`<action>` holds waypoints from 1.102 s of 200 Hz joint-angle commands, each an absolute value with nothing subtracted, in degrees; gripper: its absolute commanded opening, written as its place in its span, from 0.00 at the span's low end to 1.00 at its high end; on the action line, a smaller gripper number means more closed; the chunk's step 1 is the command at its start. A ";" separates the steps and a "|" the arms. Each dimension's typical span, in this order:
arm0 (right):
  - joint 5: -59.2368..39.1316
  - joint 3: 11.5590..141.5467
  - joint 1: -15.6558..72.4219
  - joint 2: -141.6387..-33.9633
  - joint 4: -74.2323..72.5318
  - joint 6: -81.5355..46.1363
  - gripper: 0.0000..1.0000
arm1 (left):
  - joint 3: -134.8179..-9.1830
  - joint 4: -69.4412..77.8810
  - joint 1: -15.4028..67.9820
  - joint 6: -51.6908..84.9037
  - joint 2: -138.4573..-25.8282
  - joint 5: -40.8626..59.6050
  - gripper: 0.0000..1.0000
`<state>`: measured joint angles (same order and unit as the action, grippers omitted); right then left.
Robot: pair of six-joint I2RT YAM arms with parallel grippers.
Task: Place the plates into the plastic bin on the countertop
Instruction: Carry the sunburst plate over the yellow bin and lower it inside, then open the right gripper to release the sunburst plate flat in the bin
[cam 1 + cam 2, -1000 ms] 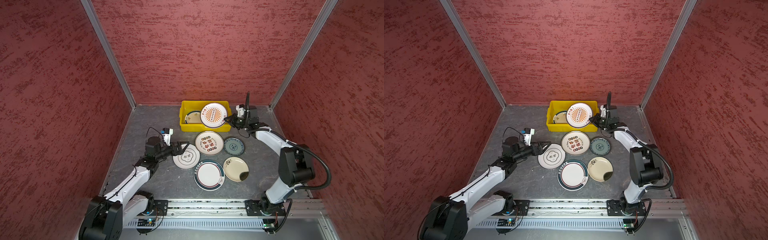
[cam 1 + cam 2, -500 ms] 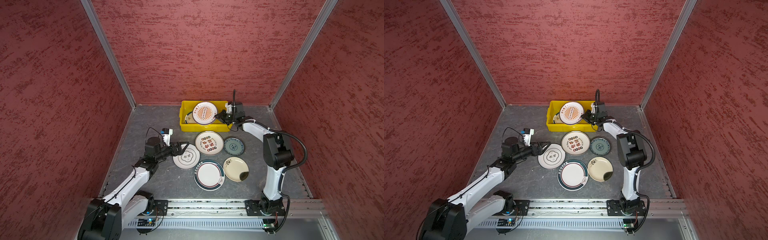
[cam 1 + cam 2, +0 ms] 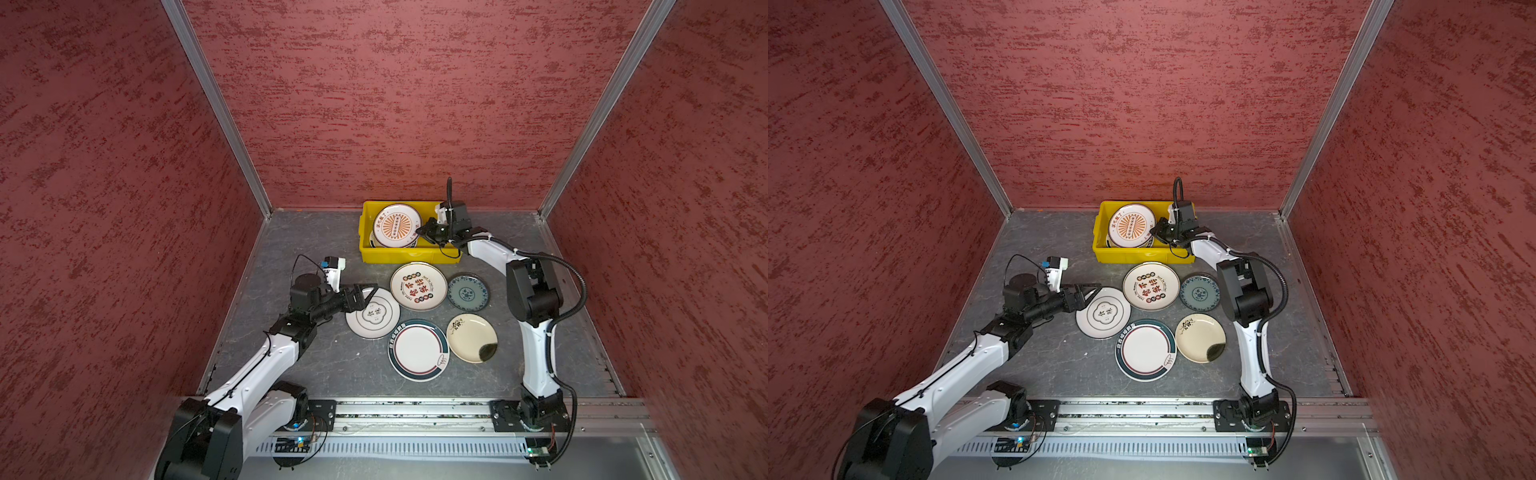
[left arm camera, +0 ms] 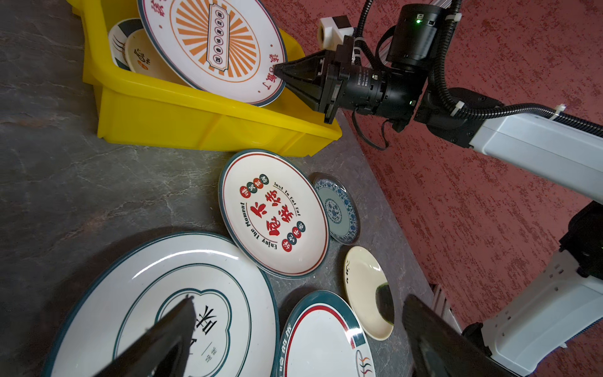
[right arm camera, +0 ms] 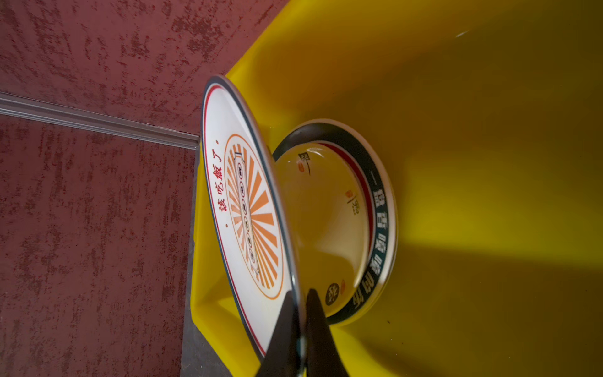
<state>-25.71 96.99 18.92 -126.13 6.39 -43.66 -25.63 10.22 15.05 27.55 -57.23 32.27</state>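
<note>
The orange-sunburst plate in my right gripper still hangs tilted above that stack. It comes down onto the cream plate in the bin next, and I release its rim.
The yellow plastic bin stands at the back of the countertop. My right gripper is shut on the rim of an orange-sunburst plate, held tilted over the bin; the rim sits between the fingers. Under it in the bin lie a cream plate and a teal-rimmed plate. My left gripper hangs open over the edge of a white plate with teal lines. A red-character plate, a small blue-grey plate, a cream plate and a teal-rimmed plate lie nearby.
Red textured walls close in the back and both sides. An aluminium rail carrying both arm bases runs along the front. The right arm's elbow stands just right of the blue-grey plate.
My right gripper has carried the sunburst plate leftward, from the bin's right end to over its middle, and lower. The left arm has barely moved.
</note>
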 commanded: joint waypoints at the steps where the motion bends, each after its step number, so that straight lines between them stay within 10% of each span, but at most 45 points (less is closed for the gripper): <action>1: -25.00 100.27 19.47 -127.88 7.00 -43.12 0.00 | -27.16 9.64 15.38 26.46 -56.65 31.73 0.99; 92: -23.55 106.31 19.93 -132.35 12.26 -42.10 0.00 | -27.24 9.22 15.34 26.15 -56.72 31.15 0.99; 162: -23.90 107.84 19.91 -132.22 12.96 -41.40 0.53 | -27.39 8.87 15.36 25.89 -56.99 30.93 0.99; 220: -19.58 108.39 19.86 -128.38 17.40 -40.30 0.63 | -27.46 8.45 15.37 25.75 -56.78 30.43 0.99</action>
